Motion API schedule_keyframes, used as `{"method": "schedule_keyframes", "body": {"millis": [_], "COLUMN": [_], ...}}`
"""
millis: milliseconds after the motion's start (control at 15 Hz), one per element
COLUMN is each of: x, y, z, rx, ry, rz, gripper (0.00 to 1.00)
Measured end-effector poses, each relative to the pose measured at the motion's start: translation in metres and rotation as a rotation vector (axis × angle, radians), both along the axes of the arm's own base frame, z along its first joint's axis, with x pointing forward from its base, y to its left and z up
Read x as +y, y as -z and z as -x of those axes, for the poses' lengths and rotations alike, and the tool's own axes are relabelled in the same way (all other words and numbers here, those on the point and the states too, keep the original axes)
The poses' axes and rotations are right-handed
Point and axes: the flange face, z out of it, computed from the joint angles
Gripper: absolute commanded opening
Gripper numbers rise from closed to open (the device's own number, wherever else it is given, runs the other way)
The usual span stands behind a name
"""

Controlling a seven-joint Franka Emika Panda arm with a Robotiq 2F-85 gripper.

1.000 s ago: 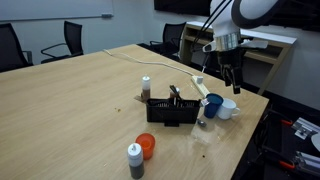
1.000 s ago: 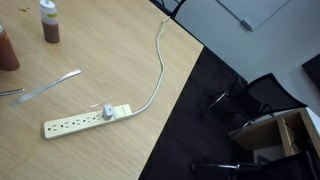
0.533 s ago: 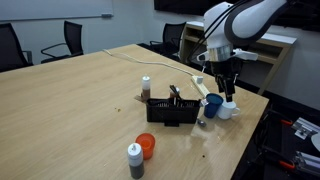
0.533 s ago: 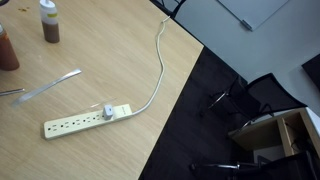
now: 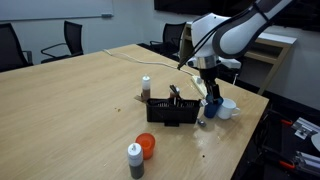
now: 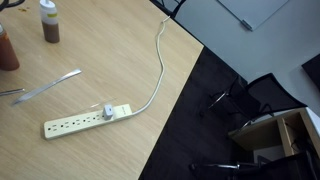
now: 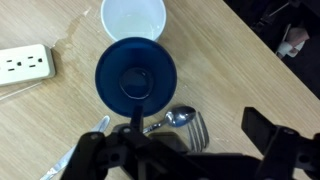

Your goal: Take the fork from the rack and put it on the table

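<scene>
My gripper should move away from the blue cup next and go toward the rack [image 5: 172, 111], onto the fork's teeth. They show beside the spoon and between my open fingers.
In the wrist view the fork [image 7: 197, 129] shows its tines next to a spoon [image 7: 178, 117], both sticking out of the black rack [image 7: 165, 150] at the bottom edge. My gripper [image 7: 180, 150] is open, one finger on each side of the fork and spoon in the wrist view. In an exterior view the gripper [image 5: 210, 93] hangs over the right end of the rack [image 5: 172, 111] on the light-wood table [image 5: 80, 100]. Utensils stick up from the rack there, but I cannot make out the fork.
A blue cup [image 7: 137, 76] and a white cup [image 7: 133, 18] stand right beside the rack, also in an exterior view [image 5: 214, 104]. A power strip [image 6: 85, 120] with its cable and a flat silvery strip [image 6: 45, 87] lie nearby. Bottles [image 5: 146, 87] and an orange cup [image 5: 146, 146] stand around the rack.
The arm has swung left and down, from above the white cup to over the blue cup and the rack's right end. The table objects have not moved.
</scene>
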Motion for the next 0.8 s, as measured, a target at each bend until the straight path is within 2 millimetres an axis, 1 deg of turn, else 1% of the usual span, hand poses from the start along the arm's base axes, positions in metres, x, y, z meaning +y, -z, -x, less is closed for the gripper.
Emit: {"method": "schedule_keyframes", "body": {"millis": [333,400,533,800], "x": [0.002,0.002,0.001,0.001], "y": [0.011,0.012,0.014,0.016], "z": [-0.020,-0.023,-0.029,-0.035], "rx": [-0.005,-0.006,-0.009,-0.013], "ry": [-0.003,-0.002,0.000,0.004], "rz": [0.000,-0.001,-0.002,-0.004], "gripper": [1.00,0.94,0.67,0.38]}}
